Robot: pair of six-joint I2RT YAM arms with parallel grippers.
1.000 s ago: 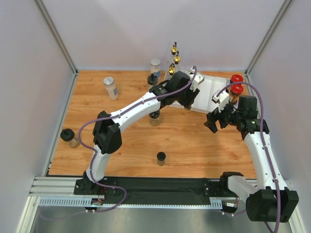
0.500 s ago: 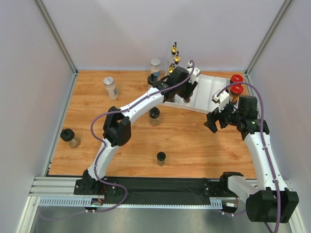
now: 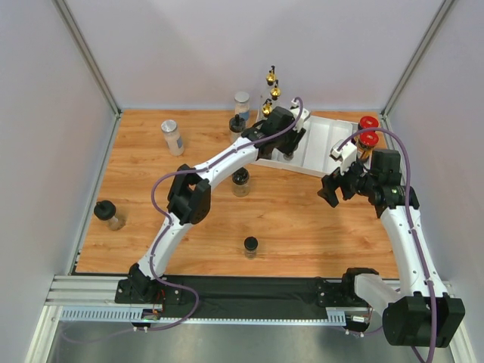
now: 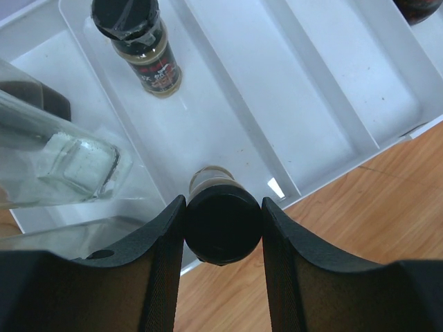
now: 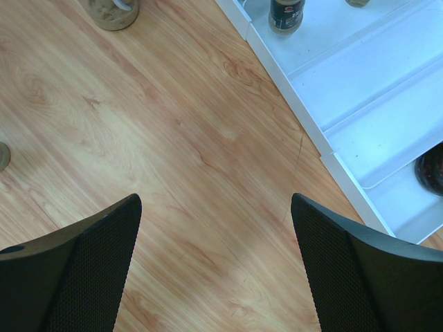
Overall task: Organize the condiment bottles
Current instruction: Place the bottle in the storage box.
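The robot's left gripper should lower the spice jar onto the bare near end of the white tray's section [image 4: 212, 162] and let go of the jar's black cap, because a second spice jar already stands at the far end.
My left gripper [image 4: 223, 232] is shut on the black cap of a small spice jar [image 4: 221, 220], held over the near end of the white tray's [image 4: 332, 117] left part. From above, the left gripper [image 3: 286, 149] sits at the tray's left side. A second black-capped spice jar [image 4: 142, 45] stands farther back in that compartment. Three gold-spouted bottles [image 3: 272, 91] stand in the tray's left end. Two red-lidded jars [image 3: 368, 131] are at its right end. My right gripper [image 3: 333, 189] hangs open over bare wood, holding nothing [image 5: 214, 228].
Loose on the table are black-capped jars [image 3: 240, 181] [image 3: 250, 246] [image 3: 107, 213] [image 3: 237, 125] and silver-lidded jars [image 3: 172, 136] [image 3: 242, 102]. A gold-spouted bottle [image 4: 62, 152] stands close to the left of my left fingers. Grey walls enclose the table.
My left arm has stretched out and carried the held jar a little farther back over the tray. The right arm has not moved.
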